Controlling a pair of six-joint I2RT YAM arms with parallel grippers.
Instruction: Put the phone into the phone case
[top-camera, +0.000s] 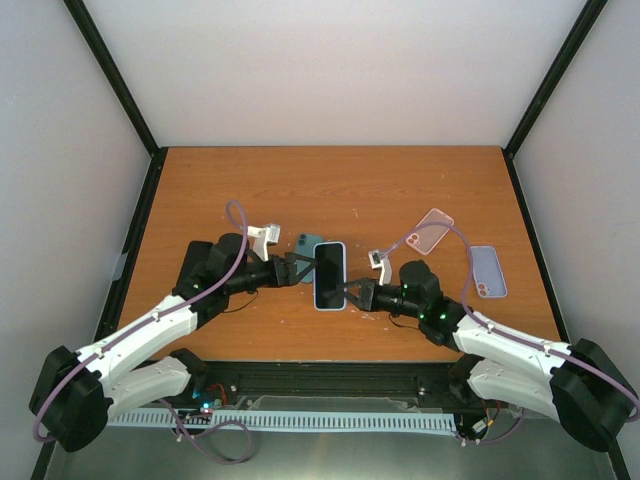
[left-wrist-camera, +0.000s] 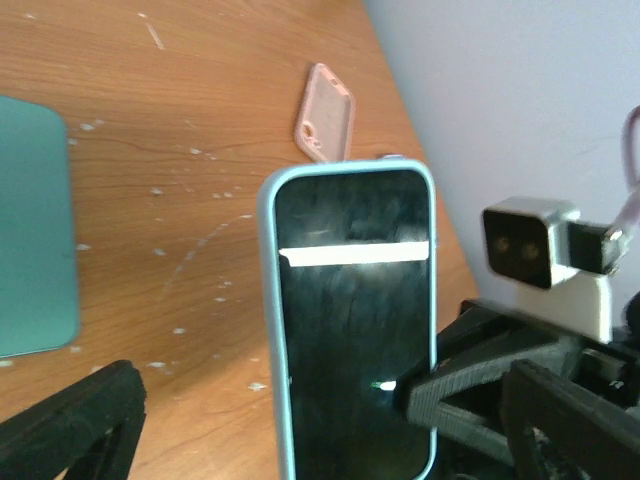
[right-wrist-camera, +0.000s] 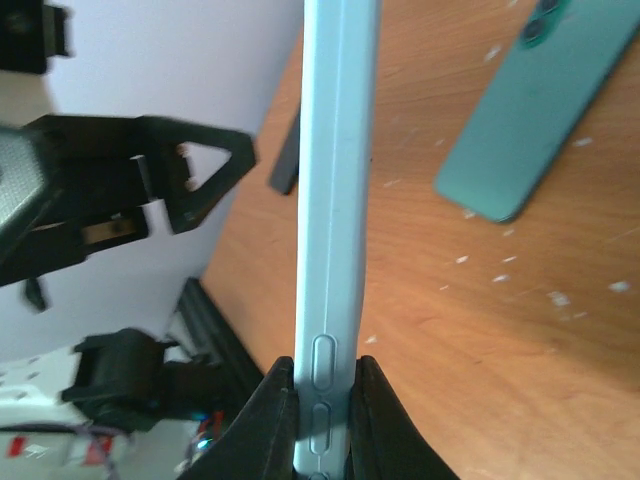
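I should lower my right gripper outward to the bare spot on the tabletop by the teal phone (top-camera: 354, 257), below my fingers, and release the cased phone.
A phone with a black screen sits in a light blue case (top-camera: 330, 270). My right gripper (top-camera: 352, 293) is shut on its lower right edge and holds it above the table. In the right wrist view the case's side with its buttons (right-wrist-camera: 335, 150) stands edge-on between my fingers (right-wrist-camera: 322, 400). My left gripper (top-camera: 298, 265) is open at the phone's left edge. In the left wrist view the screen (left-wrist-camera: 355, 330) lies between my spread fingers (left-wrist-camera: 90, 415), which are not closed on it.
A teal phone or case (top-camera: 307, 243) lies flat just behind the left gripper and also shows in the wrist views (left-wrist-camera: 30, 230) (right-wrist-camera: 530, 110). A clear pink case (top-camera: 433, 230) and a lavender one (top-camera: 487, 270) lie at the right.
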